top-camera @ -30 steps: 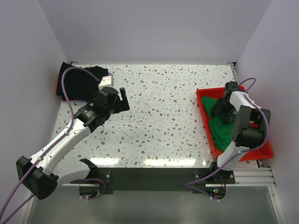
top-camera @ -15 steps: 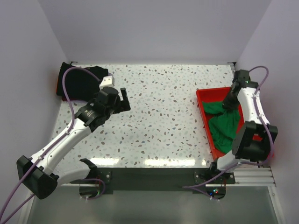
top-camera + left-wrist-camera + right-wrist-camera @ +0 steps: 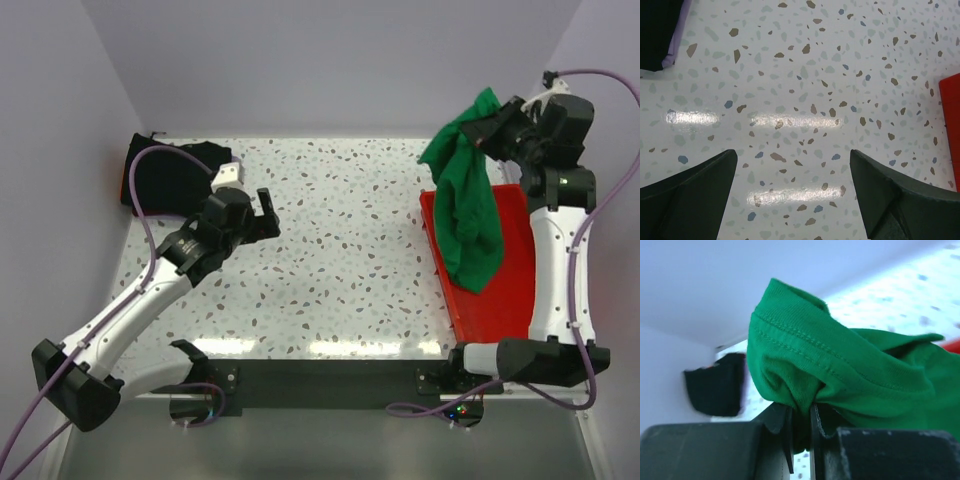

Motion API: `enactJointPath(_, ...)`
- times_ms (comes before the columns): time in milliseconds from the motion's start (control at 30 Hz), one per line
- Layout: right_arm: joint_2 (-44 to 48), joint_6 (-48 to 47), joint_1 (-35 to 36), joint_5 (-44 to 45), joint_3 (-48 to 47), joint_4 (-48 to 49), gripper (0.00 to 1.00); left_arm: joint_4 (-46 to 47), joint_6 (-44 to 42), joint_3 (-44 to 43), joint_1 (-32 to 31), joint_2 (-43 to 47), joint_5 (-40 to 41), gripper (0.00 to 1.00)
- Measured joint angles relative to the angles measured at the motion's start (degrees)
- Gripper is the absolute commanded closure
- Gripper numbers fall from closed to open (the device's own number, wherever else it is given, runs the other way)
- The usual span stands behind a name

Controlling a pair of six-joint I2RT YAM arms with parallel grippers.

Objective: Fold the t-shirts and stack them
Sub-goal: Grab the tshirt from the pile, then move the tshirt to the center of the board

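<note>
My right gripper lifts the t-shirt off the red tray toward my left gripper next, then lets it drop from up high over the speckled table's middle [image 3: 322, 250].
My right gripper [image 3: 490, 122] is shut on the bright green t-shirt [image 3: 465, 205] and holds it high above the red tray [image 3: 508, 290]. The shirt hangs down in a long bunch, its lower end near the tray's left side. In the right wrist view the green cloth [image 3: 840, 370] is pinched between my fingers [image 3: 801, 432]. A black folded t-shirt [image 3: 165, 177] lies at the far left corner; it also shows in the left wrist view [image 3: 657, 30] with a purple edge [image 3: 676, 42] under it. My left gripper [image 3: 262, 210] is open and empty above the table [image 3: 340, 250]; it also shows in the left wrist view [image 3: 792, 187].
The red tray stands at the right edge of the speckled table. The small white piece beside the black shirt is part of my left gripper. White walls close the left, back and right sides. The tray's corner shows in the left wrist view [image 3: 951, 120].
My right arm has risen from inside the tray to high at the back right, lifting the green t-shirt out so it now hangs. The left arm has barely moved.
</note>
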State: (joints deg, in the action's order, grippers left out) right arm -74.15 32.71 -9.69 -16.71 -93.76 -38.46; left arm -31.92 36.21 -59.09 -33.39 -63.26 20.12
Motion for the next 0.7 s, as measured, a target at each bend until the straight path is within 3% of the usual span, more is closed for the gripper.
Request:
enactJointPath(300, -12.7, 3.6, 25.9, -7.0, -24.6, 13.5, 1.00, 0.7, -0.5, 0.5, 0.0, 4.0, 1.3, 0.00)
enactJointPath(433, -18.3, 3.7, 34.2, -8.4, -33.4, 18.1, 1.00, 0.5, -0.4, 0.5, 0.0, 4.3, 2.5, 0.00)
enactJointPath(633, -18.4, 2.3, 37.4, -6.7, -30.3, 20.7, 1.00, -1.0, -0.2, 0.5, 0.0, 5.3, 5.2, 0.00)
enactJointPath(667, -17.5, 1.8, 37.4, -5.0, -27.6, 20.6, 0.97, -1.4, -0.2, 0.5, 0.0, 5.5, 5.7, 0.00)
enactJointPath(700, -16.4, 1.4, 37.3, -2.8, -24.4, 20.4, 0.82, -1.9, 0.0, 0.5, 0.0, 5.7, 6.1, 0.00)
